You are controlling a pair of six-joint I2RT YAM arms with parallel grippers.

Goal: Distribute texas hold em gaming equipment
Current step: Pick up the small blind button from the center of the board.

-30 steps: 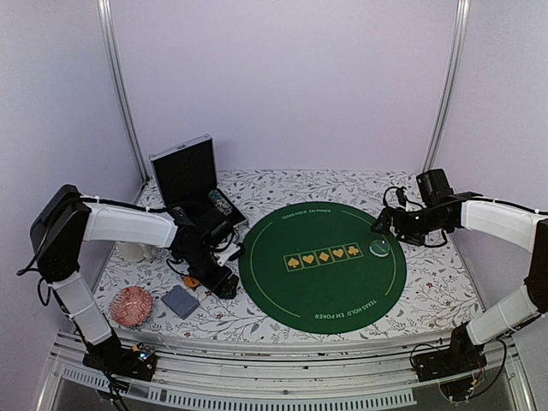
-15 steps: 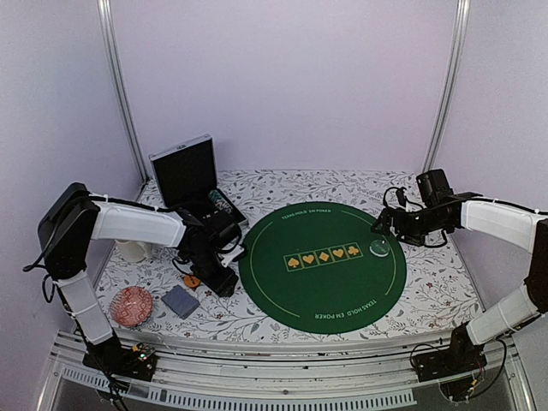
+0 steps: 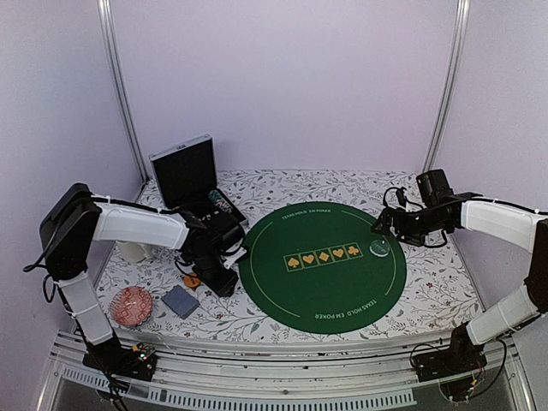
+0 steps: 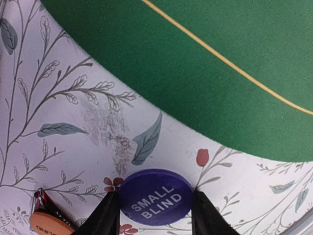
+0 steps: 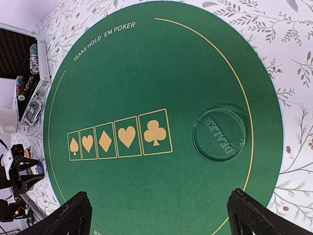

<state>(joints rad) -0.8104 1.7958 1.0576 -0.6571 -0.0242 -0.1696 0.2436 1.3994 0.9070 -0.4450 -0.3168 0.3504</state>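
Note:
I should raise my left gripper, move it to the right in the top view and lower it to let go of the purple button inside the mat's near lettering, where the green is bare.
A purple round button marked SMALL BLIND lies on the floral cloth just off the green mat's edge. My left gripper stands over it with a finger touching each side of its rim; from above, that gripper is low at the mat's left side. An orange button lies close by on the left. Blue-grey-backed cards sit near the front left. A few poker chips sit in the open case. My right gripper hangs open above the mat, near the clear DEALER button.
The round green poker mat covers the table's middle. A black case stands open at the back left. A cream mug and a red patterned round object sit at the left edge.
My left gripper has shifted slightly toward the mat and its fingers have drawn in onto the purple button. The right arm has not moved.

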